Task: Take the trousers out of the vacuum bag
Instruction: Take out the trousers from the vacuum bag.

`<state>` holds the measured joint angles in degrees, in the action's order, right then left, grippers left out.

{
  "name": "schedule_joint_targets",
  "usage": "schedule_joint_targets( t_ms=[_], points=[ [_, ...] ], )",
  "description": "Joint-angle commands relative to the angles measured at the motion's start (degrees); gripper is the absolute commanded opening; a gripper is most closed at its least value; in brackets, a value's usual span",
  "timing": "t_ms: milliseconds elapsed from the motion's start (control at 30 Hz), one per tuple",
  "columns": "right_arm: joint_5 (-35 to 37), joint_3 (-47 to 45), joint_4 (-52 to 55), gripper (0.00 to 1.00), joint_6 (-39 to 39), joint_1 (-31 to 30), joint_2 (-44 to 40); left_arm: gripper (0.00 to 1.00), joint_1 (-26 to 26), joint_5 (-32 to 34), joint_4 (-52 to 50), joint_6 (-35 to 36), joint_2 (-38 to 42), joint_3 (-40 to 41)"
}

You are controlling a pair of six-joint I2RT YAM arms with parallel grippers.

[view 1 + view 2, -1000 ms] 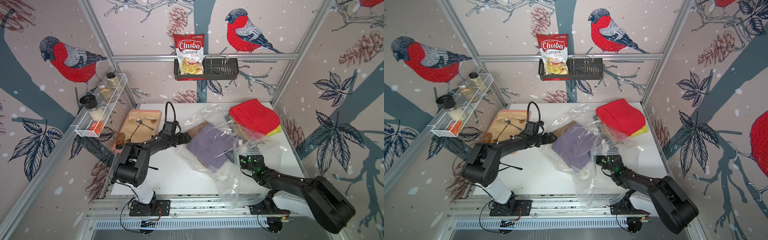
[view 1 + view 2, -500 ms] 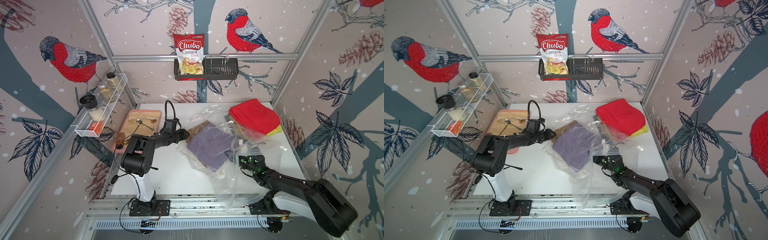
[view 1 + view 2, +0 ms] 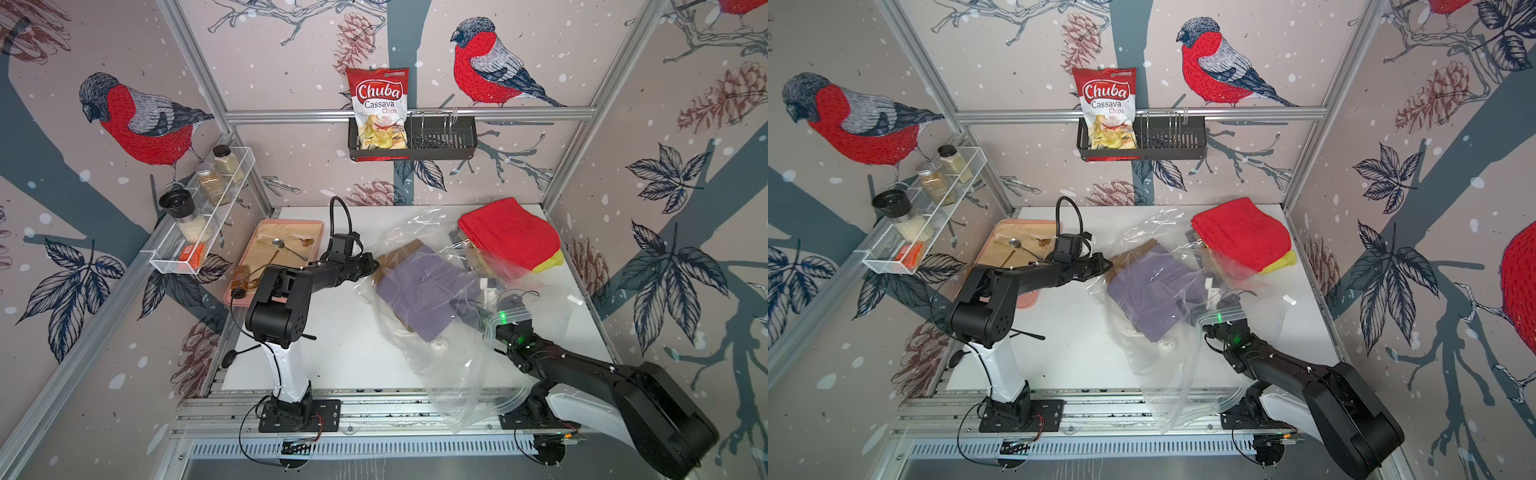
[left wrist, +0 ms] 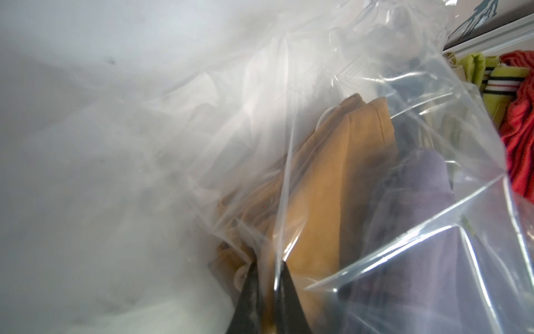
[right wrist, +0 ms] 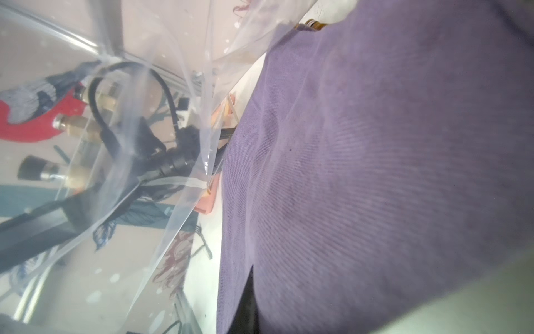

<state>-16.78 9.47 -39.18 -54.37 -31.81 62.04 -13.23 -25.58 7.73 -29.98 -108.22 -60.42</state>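
Note:
The bag's film goes outward with my left gripper's pull toward the pink tray's far bag-side corner (image 3: pixel 320 224) next. My gripper releases it there, as that corner lies outward of my gripper.
The clear vacuum bag (image 3: pixel 451 374) lies crumpled across the white table in both top views, its white valve (image 3: pixel 439 344) facing up. Inside it are purple trousers (image 3: pixel 424 291) on top of mustard-brown trousers (image 4: pixel 326 185). Red trousers (image 3: pixel 509 237) over yellow ones (image 3: pixel 550 262) are stacked outside the bag at the back right. My left gripper (image 3: pixel 374 264) is shut on the bag's film at its far left corner, right against the brown cloth (image 4: pixel 267 267). My right gripper (image 3: pixel 1187 307) reaches into the bag, shut on the purple trousers; one dark finger (image 5: pixel 246 303) shows under the cloth.
A pink tray (image 3: pixel 286 222) with spoons sits at the back left, just behind the left arm. A wire shelf (image 3: pixel 195 232) of jars hangs on the left wall. A black basket (image 3: pixel 440 143) holds a chips packet (image 3: pixel 380 108) on the back wall.
The left gripper's jaws have closed on the bag's corner. The left arm's elbow has risen and swung upright. The right arm and the purple trousers have moved a little to the right.

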Motion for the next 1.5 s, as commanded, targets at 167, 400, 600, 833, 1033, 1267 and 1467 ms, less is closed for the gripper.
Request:
schedule_joint_targets(
  t_ms=[167,400,600,833,1033,1267,1467],
  points=[
    [-3.41,-0.67,0.39,0.00,1.46,2.10,-5.57,0.00,4.94,12.21,-7.56,1.87,-1.35,-9.36],
    [-4.29,-1.59,2.47,0.00,1.46,2.62,-7.94,0.00,9.45,15.22,-14.09,2.21,-6.39,-20.56],
    [-4.41,-3.55,5.89,0.00,0.76,2.66,-12.72,0.00,13.06,17.85,-18.46,2.45,-10.31,-28.23],
    [-4.15,-4.60,16.15,0.00,-0.27,2.90,-23.79,0.00,13.64,18.40,-20.80,3.05,-14.23,-33.48],
    [-1.66,-5.15,29.92,0.00,-1.51,3.40,-38.94,0.00,13.76,18.32,-20.49,2.73,-15.02,-33.82],
    [1.62,-3.87,47.97,0.00,-2.58,3.84,-51.03,0.00,13.63,16.05,-19.93,1.95,-12.97,-33.87],
    [3.50,-0.33,55.02,0.00,-1.49,3.96,-54.00,0.90,13.49,11.96,-18.59,2.00,-8.10,-33.20]
  ],
)
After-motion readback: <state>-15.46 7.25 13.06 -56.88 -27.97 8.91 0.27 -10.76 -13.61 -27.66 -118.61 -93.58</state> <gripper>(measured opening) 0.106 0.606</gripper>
